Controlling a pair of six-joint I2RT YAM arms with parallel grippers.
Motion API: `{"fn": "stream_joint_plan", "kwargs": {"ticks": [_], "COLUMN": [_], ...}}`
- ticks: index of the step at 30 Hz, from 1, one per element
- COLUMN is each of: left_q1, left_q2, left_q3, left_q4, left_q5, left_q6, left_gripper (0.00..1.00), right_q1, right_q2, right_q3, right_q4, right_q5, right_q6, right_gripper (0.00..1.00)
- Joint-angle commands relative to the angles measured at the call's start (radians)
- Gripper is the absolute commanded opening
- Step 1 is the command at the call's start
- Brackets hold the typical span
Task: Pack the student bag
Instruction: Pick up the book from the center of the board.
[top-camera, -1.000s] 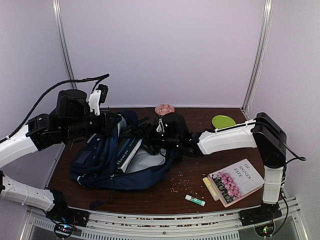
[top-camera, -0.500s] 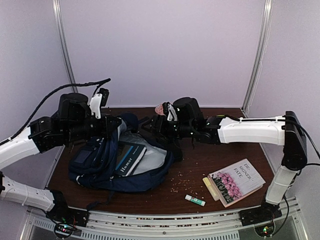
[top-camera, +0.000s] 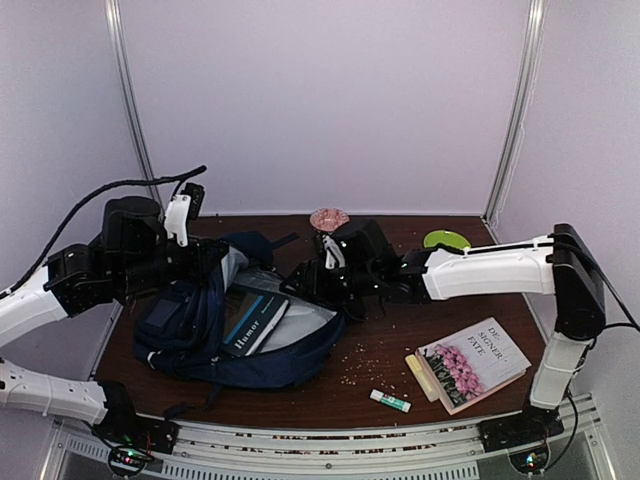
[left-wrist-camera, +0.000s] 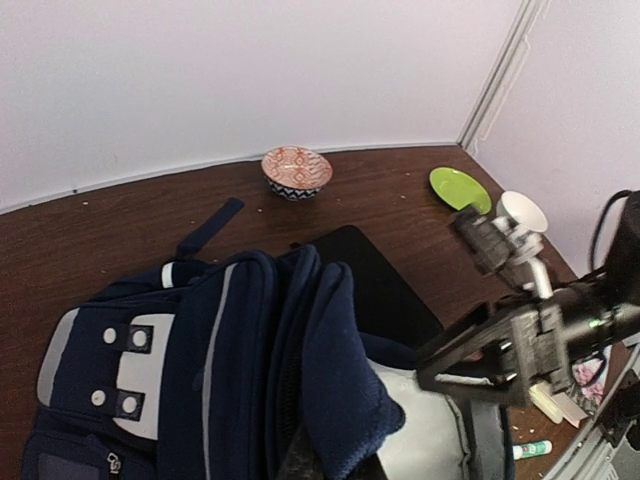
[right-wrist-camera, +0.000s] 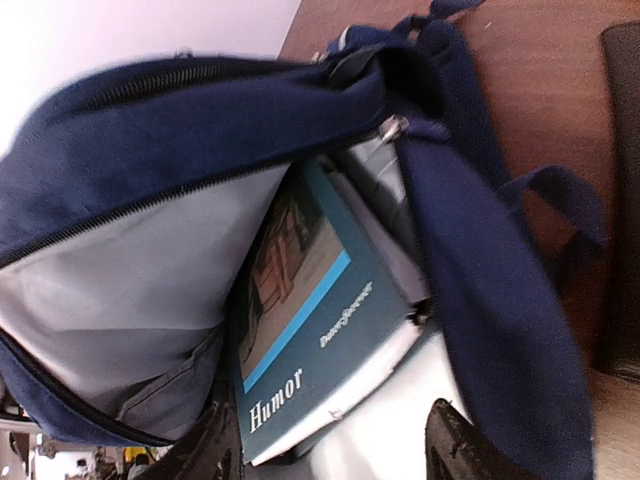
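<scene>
The case's edge away from the bag lies below my right gripper, to its right in the top view, so next I move that way and down to close.
The student bag (top-camera: 200, 330), a navy backpack with pale grey lining, lies on the left of the table with its mouth open to the right. My left gripper (top-camera: 218, 266) is shut on the bag's upper flap (left-wrist-camera: 335, 400) and holds it up. A teal book titled "Humor" (top-camera: 250, 318) sits inside the bag (right-wrist-camera: 150, 170) against the lining. My right gripper (top-camera: 303, 284) hovers at the bag's mouth. In the right wrist view the right gripper (right-wrist-camera: 335, 450) is open, and the Humor book's (right-wrist-camera: 320, 330) lower corner lies between its two dark fingertips (right-wrist-camera: 455, 445).
A patterned bowl (top-camera: 329, 218) and a green plate (top-camera: 447, 242) stand at the back. A flower-covered book (top-camera: 472, 364), a pale bar (top-camera: 421, 377) and a glue stick (top-camera: 390, 401) lie front right. A black flat thing (left-wrist-camera: 370, 280) lies behind the bag. Crumbs dot the table.
The right gripper drew back from the bag and up, then came down to its mouth again, its jaws narrower. The left gripper shifted slightly left with the flap.
</scene>
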Motion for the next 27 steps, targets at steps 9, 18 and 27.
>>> {"fn": "stream_joint_plan", "kwargs": {"ticks": [9, 18, 27], "left_q1": [0.022, 0.023, 0.024], "left_q2": [-0.216, -0.275, -0.288], "left_q3": [-0.121, -0.156, -0.171], "left_q4": [-0.112, -0.218, -0.212], "left_q5": [-0.308, -0.377, -0.368], "left_q6": [0.037, -0.027, -0.046], "left_gripper": [0.00, 0.00, 0.00], "right_q1": [-0.240, -0.273, -0.273], "right_q2": [-0.430, -0.205, -0.021], "right_q3": [-0.413, -0.446, -0.326], "right_q4": [-0.084, 0.208, 0.226], "right_q5": [0.269, 0.168, 0.122], "right_q6": [-0.171, -0.101, -0.097], "right_gripper": [0.64, 0.60, 0.51]}}
